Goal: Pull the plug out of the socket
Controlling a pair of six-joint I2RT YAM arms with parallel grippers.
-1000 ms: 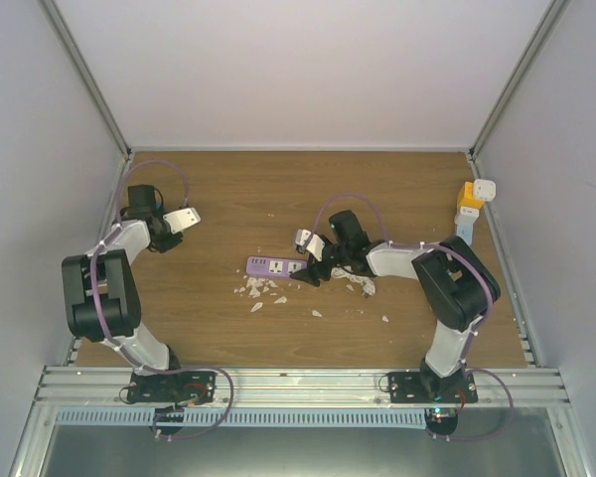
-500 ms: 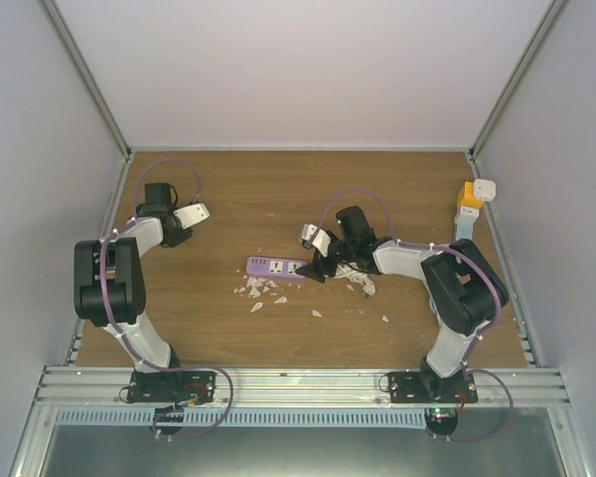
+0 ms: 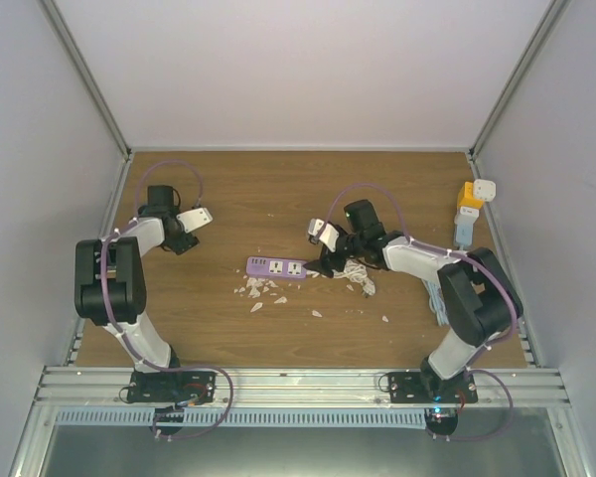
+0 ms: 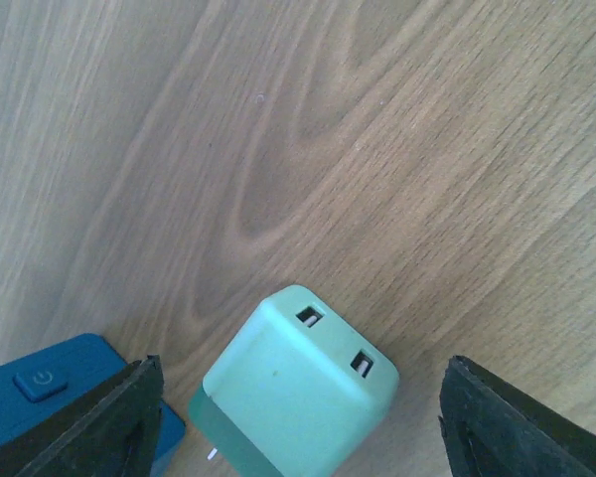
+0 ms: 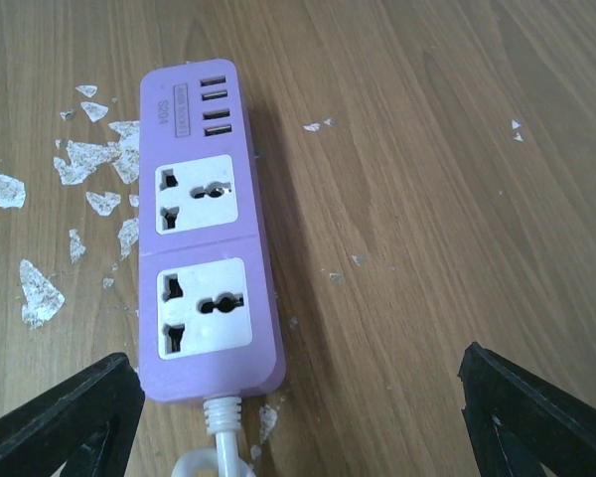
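The bunched white cord (image 3: 354, 274) lies below the right gripper's fingers and to their right in the top view, so my right gripper shifts and lowers onto it next.
The plug (image 4: 298, 388) is a mint-green block with two slots on its end face, lying on the wood at the far left of the table. My left gripper (image 4: 300, 422) is open around it, with both black fingers clear of its sides. The socket is a purple power strip (image 5: 204, 238) with two white outlets and several USB ports, all bare. It lies mid-table (image 3: 276, 266). My right gripper (image 5: 298, 422) hangs open over the strip's cord end, holding nothing. In the top view the left gripper (image 3: 182, 238) hides the plug.
A blue device with a power button (image 4: 50, 383) lies just left of the plug. White flakes (image 3: 263, 290) are scattered in front of the strip. Its white cord (image 3: 358, 276) bunches under the right arm. Orange and white adapters (image 3: 472, 199) stand at the far right edge.
The left gripper has set down the green plug, which rests on the wood, and is opening to let it go. The right arm has drawn back slightly to the right, still open.
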